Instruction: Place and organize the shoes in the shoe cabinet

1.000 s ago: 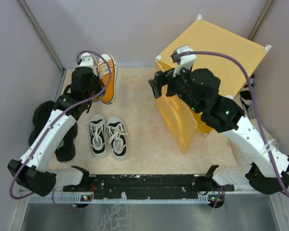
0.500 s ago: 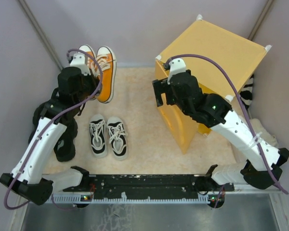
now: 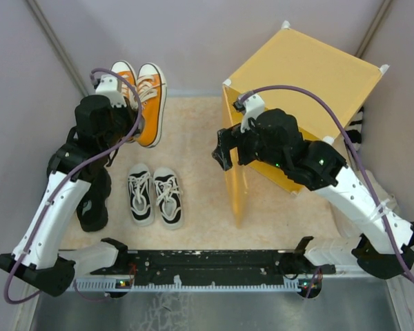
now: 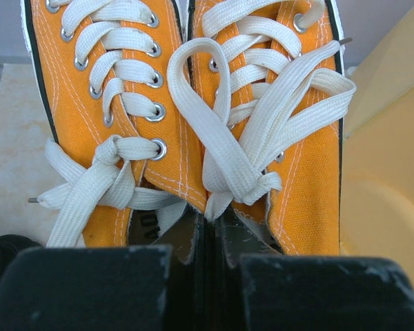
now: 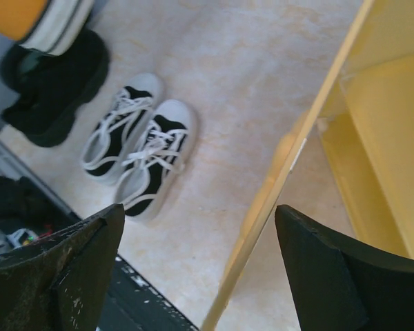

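The toes of the orange shoes face the back wall, so next my left gripper will swing to the right in the top view and turn toward the cabinet's opening to release there.
My left gripper [image 4: 214, 234] is shut on the inner collars of the orange shoes [image 4: 110, 103], pinching the pair together. It holds them lifted at the back left [image 3: 146, 103], toes toward the back wall. The black-and-white pair [image 3: 154, 195] lies side by side on the floor. The black shoes [image 3: 91, 205] sit at the left, partly under my left arm. The yellow shoe cabinet [image 3: 310, 69] stands at the back right with its door [image 3: 236, 189] swung out edge-on. My right gripper [image 5: 200, 276] is open, its fingers on either side of the door's edge [image 5: 283, 172] without clamping it.
The cabinet's inner shelf [image 5: 372, 165] shows through the opening. A black rail [image 3: 207, 265] runs along the near edge. Grey walls close in the left, back and right sides. A striped item [image 3: 355, 134] lies behind the cabinet at the right.
The cabinet door has swung wider, from angled to edge-on toward the front, with my right gripper following it. My left arm has drawn the orange pair slightly back and left.
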You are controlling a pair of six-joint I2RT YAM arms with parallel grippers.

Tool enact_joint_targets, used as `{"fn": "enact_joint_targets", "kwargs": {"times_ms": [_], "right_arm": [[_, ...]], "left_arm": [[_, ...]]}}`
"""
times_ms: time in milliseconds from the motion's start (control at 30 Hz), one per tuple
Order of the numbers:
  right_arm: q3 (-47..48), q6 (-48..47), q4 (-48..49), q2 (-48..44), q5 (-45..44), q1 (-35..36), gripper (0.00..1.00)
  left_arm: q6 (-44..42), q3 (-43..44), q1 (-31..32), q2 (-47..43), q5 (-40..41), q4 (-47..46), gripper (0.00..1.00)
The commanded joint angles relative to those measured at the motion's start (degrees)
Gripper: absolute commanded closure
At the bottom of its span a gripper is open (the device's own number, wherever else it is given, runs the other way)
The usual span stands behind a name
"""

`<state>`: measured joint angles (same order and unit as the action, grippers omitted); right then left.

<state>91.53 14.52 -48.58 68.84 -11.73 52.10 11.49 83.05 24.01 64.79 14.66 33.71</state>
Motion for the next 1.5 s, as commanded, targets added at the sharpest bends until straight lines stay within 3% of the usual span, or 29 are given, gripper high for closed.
{"fn": "enact_joint_targets", "kwargs": {"times_ms": [0,267,467,600,833,1000,1100,1233,1467], "right_arm": [[0.2,1.7,7.5,-3.8,14.8,0.4,0.1],[-5.0,1.0,15.7,-5.8,17.8,0.4,0.1],[-4.9,-0.3,13.6,-8.2,-1.9,0.4,0.1],[-4.9,-1.2,12.8,-10.1,-6.6,0.4,0.1],[-3.9,-2.4,13.9,-16.1,-19.4,0.4,0.1],[-2.5,-4.2,13.1,-18.2,-25.0,0.4,0.1],[-2.0,-4.6,12.5,-18.8,-26.5,0.4,0.1],[-1.1,-4.8,11.8,-18.8,-26.9,0.4,0.1],[-0.2,-4.6,10.7,-19.8,-27.9,0.4,0.11]], "left_arm": [[-1.7,6.0,0.0,-3.1,-0.6,-8.3,1.0],[-1.0,12.4,0.0,-2.1,-7.4,-7.0,1.0],[2.4,22.5,-0.1,2.3,-19.8,-7.2,1.0],[5.7,26.9,0.0,5.0,-29.2,-9.1,1.0],[12.4,24.3,0.6,5.0,-42.1,-15.6,1.0],[20.8,20.0,1.8,4.0,-53.2,-25.6,1.0],[23.5,17.7,5.3,3.9,-55.1,-28.4,1.0],[23.5,16.1,14.8,4.9,-53.9,-29.6,1.0],[20.6,13.1,28.8,6.7,-43.8,-29.4,1.0]]}}
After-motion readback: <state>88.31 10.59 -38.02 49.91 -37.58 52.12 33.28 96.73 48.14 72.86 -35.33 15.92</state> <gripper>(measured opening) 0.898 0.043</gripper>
